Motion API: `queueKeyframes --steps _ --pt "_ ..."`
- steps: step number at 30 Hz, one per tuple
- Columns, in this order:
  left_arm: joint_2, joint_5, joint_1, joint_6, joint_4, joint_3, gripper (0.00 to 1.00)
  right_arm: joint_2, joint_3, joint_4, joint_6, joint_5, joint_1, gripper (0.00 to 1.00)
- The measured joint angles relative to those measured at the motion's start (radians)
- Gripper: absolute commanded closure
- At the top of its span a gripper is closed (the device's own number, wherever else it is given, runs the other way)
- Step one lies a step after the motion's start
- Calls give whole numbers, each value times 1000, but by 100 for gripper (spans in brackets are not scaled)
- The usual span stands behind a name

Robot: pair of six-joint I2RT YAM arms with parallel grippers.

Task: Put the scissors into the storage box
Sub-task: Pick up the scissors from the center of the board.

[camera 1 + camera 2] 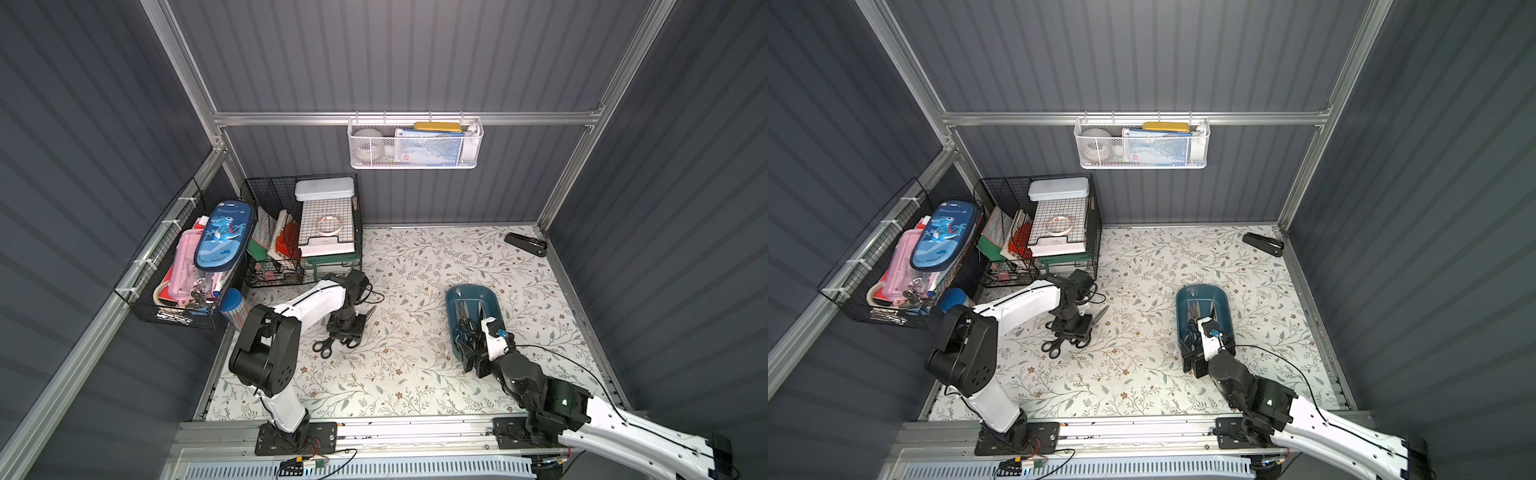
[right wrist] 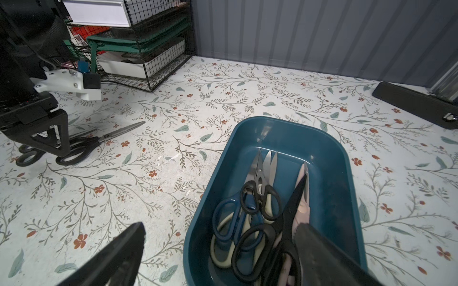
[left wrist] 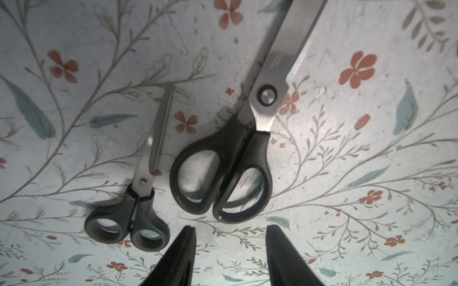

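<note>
My left gripper lowers next onto the adjoining inner bars of the large scissors' handles below it, because those slim bars fit between its open fingers.
Two black-handled scissors lie side by side on the floral table, a large pair (image 3: pixel 223 168) and a small pair (image 3: pixel 128 222). My left gripper (image 3: pixel 230 227) hovers just over their handles, open, with nothing between its fingers. In a top view the handles (image 1: pixel 326 347) show beside that gripper (image 1: pixel 345 332). The teal storage box (image 1: pixel 469 287) (image 2: pixel 272 121) holds several scissors, among them a blue-handled pair (image 2: pixel 224 218) and a long black pair (image 2: pixel 287 222). My right gripper (image 2: pixel 221 225) stands wide open at the box's near end, one finger outside the wall and one over the inside.
A black wedge-shaped folded tool (image 1: pixel 525 244) lies in the back right corner. Black wire baskets (image 1: pixel 299 232) stand at the back left, and another one (image 1: pixel 183 266) hangs on the left wall. A white mesh basket (image 1: pixel 415 143) hangs on the back rail.
</note>
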Motion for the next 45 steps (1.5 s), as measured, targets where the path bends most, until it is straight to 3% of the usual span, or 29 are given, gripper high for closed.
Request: queueKeyframes --steps 11,35,42,45 --pt "63 -24 4 15 30 12 55 46 0 0 0 0 0 1" --pt "108 -14 4 16 85 26 89 -16 0 -1 3 26 0 1" --pt "91 -21 -6 -29 79 167 94 -65 0 -31 30 72 0 1" --pt "84 -31 -52 -70 56 285 94 -107 0 -52 48 109 0 1"
